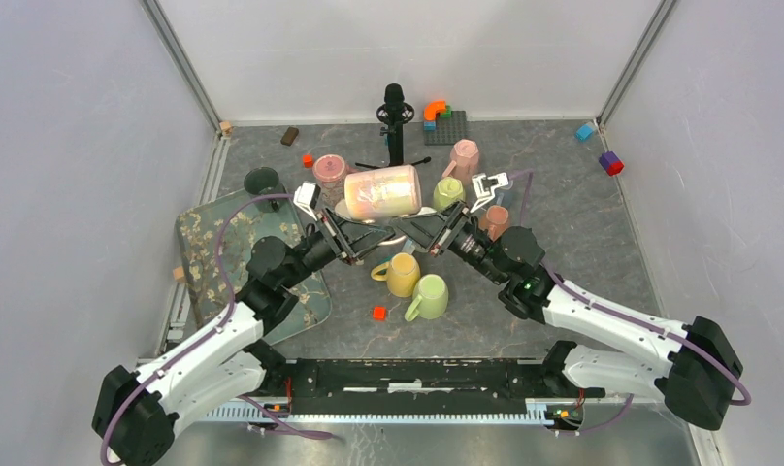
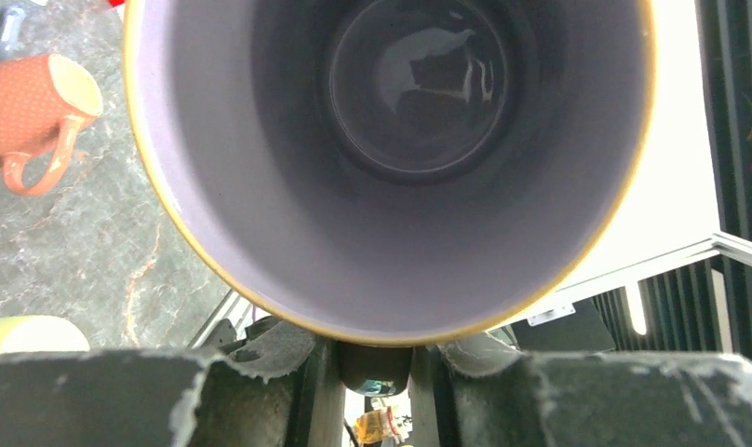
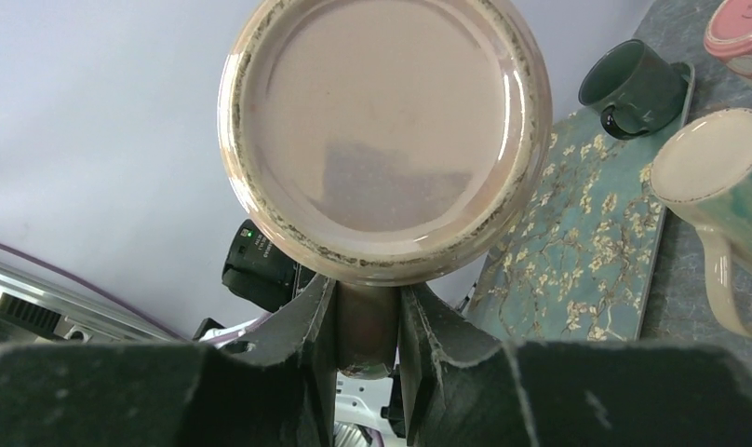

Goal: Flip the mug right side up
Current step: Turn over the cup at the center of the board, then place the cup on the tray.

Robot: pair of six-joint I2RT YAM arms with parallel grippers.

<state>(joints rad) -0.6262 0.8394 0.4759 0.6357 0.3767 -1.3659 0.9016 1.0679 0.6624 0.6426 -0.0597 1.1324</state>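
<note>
My left gripper swings down and left in the top view to the floral tray's far end [image 1: 273, 216] next, tilting downward, because the mug lies sideways.
A large pink mug [image 1: 383, 191] with a yellow rim lies on its side, held above the table between both arms. In the left wrist view its open mouth [image 2: 391, 140] faces the camera. In the right wrist view its flat base [image 3: 383, 130] faces the camera. My left gripper [image 1: 362, 236] [image 2: 374, 352] is shut on the mug's handle [image 2: 375, 371] from the mouth end. My right gripper [image 1: 419, 230] [image 3: 366, 312] is shut on the same handle [image 3: 366, 328] from the base end.
A yellow mug [image 1: 403, 275] and a green mug [image 1: 429, 297] sit under the held mug, with a red cube [image 1: 378, 313] near them. A dark green mug [image 1: 263, 182] stands on a floral tray [image 1: 213, 262]. Pink [image 1: 463, 158], green [image 1: 448, 192] and orange [image 1: 495, 220] mugs and a black stand [image 1: 395, 121] are behind.
</note>
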